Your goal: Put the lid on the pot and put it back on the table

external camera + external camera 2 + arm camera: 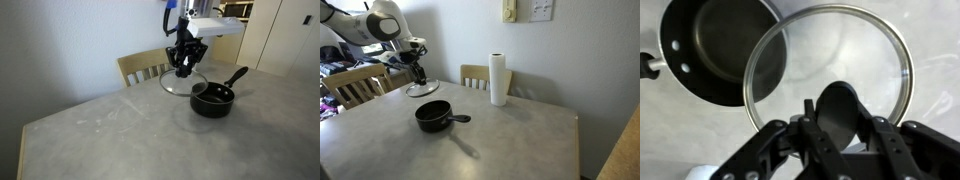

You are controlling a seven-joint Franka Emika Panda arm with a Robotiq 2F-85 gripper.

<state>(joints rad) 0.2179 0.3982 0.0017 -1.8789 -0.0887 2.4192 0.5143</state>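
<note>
My gripper needs to go down next to the bare tabletop below it, beside and away from the pot, where the lid has room, and let go of the knob.
My gripper (183,71) is shut on the black knob (840,113) of the round glass lid (185,85) and holds it tilted above the table. The lid hangs beside the small black pot (212,100), overlapping its rim in the wrist view (875,55). The pot (433,116) stands on the grey mottled table (120,130), its long handle (236,78) sticking out to the side. In an exterior view the lid (422,88) sits just behind the pot. The wrist view shows the pot's empty inside (715,45).
A white paper towel roll (499,79) stands upright at the table's far edge. Wooden chairs (358,84) (145,66) stand against the table behind the arm. The table (520,140) has a pale wooden edge.
</note>
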